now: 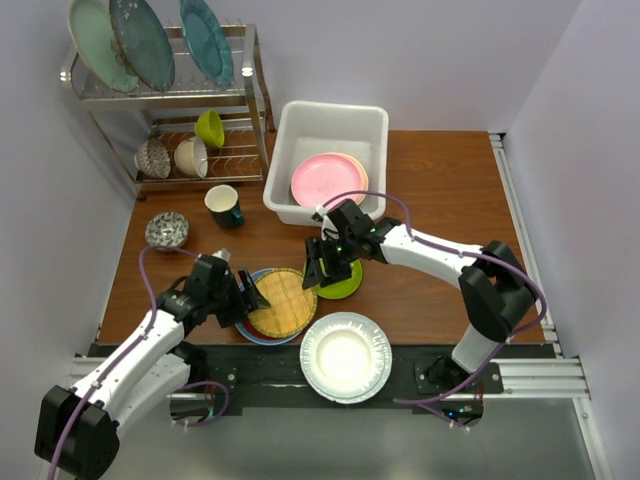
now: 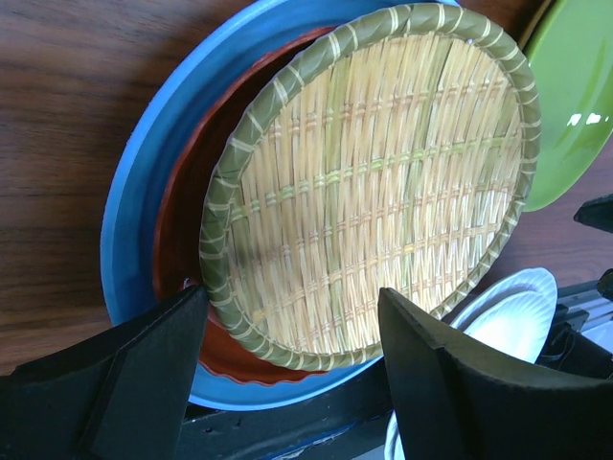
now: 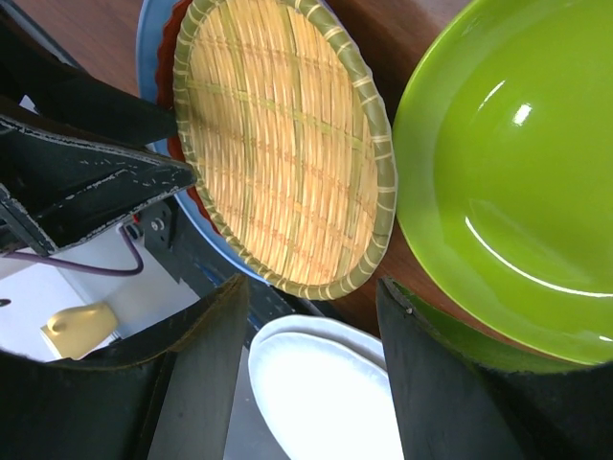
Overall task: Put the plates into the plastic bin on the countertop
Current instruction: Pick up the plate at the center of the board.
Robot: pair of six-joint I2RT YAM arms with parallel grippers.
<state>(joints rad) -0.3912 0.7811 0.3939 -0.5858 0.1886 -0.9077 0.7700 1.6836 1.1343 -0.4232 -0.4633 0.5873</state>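
Note:
The gold woven plate's rim [image 1: 316, 295] [image 3: 362, 270] beside the lime green plate is below my right gripper, between its open fingers, so I will lower them around that rim next.
A gold woven plate [image 1: 281, 301] lies on a rust red plate [image 2: 182, 216] and a blue plate [image 2: 134, 220] at the countertop's [image 1: 430, 180] front. My left gripper [image 1: 256, 295] is open, its fingers either side of the woven plate's near rim [image 2: 287, 356]. My right gripper [image 1: 322, 268] is open at the left edge of the lime green plate [image 1: 345, 282], one finger [image 3: 450, 383] against its rim [image 3: 517, 144]. A white fluted plate [image 1: 343, 356] overhangs the front edge. The white plastic bin [image 1: 300, 125] holds a pink plate [image 1: 325, 180] on a cream one.
A wire dish rack [image 1: 250, 95] at the back left holds three teal and pale green plates [image 1: 140, 40] and bowls [image 1: 190, 155]. A dark green cup [image 1: 223, 206] and a patterned bowl [image 1: 167, 230] stand left of the bin. A rail runs along the right edge [image 1: 520, 200].

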